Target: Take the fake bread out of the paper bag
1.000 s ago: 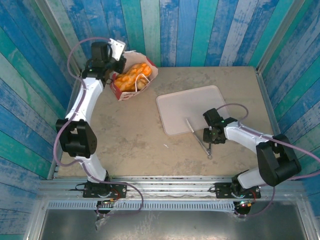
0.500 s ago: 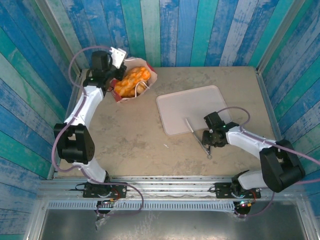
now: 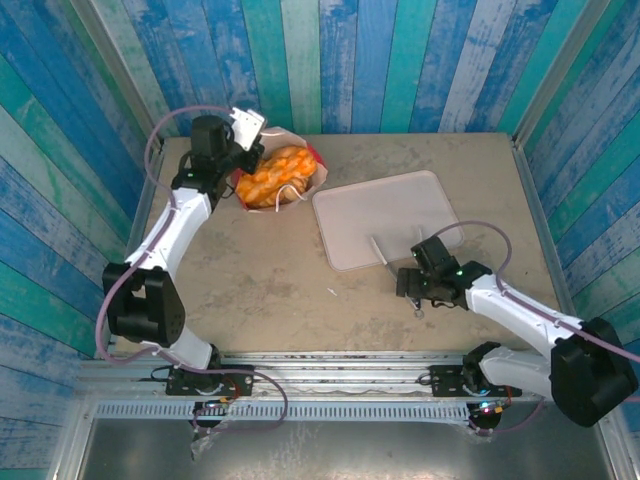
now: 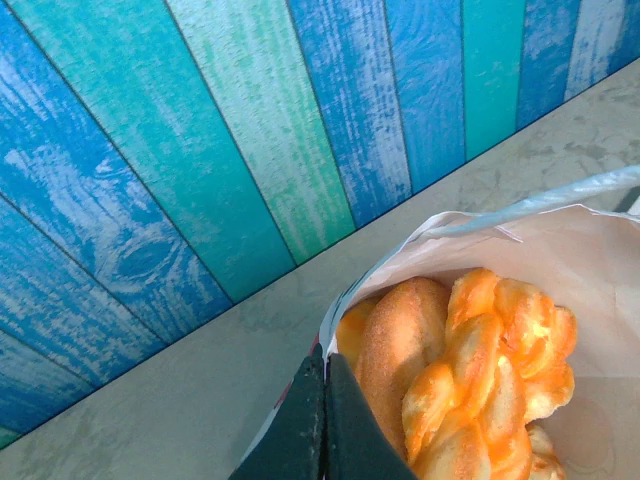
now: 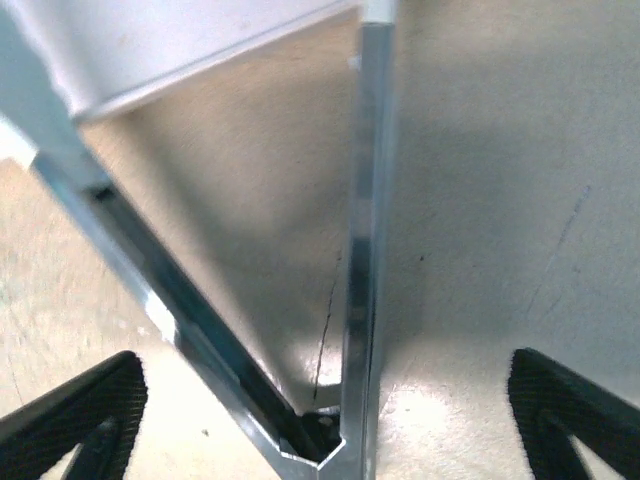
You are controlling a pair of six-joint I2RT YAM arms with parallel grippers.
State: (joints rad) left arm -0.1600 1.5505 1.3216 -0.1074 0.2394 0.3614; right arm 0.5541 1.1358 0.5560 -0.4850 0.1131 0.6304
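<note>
I will move my right gripper outward and down toward the tray along the spread metal arms and close it, because its fingers are now around only their joined end.
The paper bag [image 3: 303, 158] lies tipped at the back left of the table, its mouth open toward the camera. It is packed with golden fake bread [image 3: 273, 180], seen close up as an oblong loaf and knotted rolls [image 4: 470, 370]. My left gripper [image 3: 243, 160] is shut on the bag's white rim [image 4: 480, 222], the dark fingertips [image 4: 340, 420] pinching the paper edge. My right gripper [image 3: 408, 285] stands wide open low over the table. Its fingers [image 5: 90, 410] straddle a pair of metal tongs [image 5: 362, 250] without touching them.
A pale tray [image 3: 400, 200] lies in the middle right, and its corner [image 5: 150, 40] shows in the right wrist view. The tongs [image 3: 380, 250] lie on the table from the tray's front edge toward the near side. Blue plank walls enclose three sides.
My right gripper has gone from shut to wide open over the tongs and slid toward the near edge. My left arm has swung right, carrying the bag's rim and shifting the bag.
</note>
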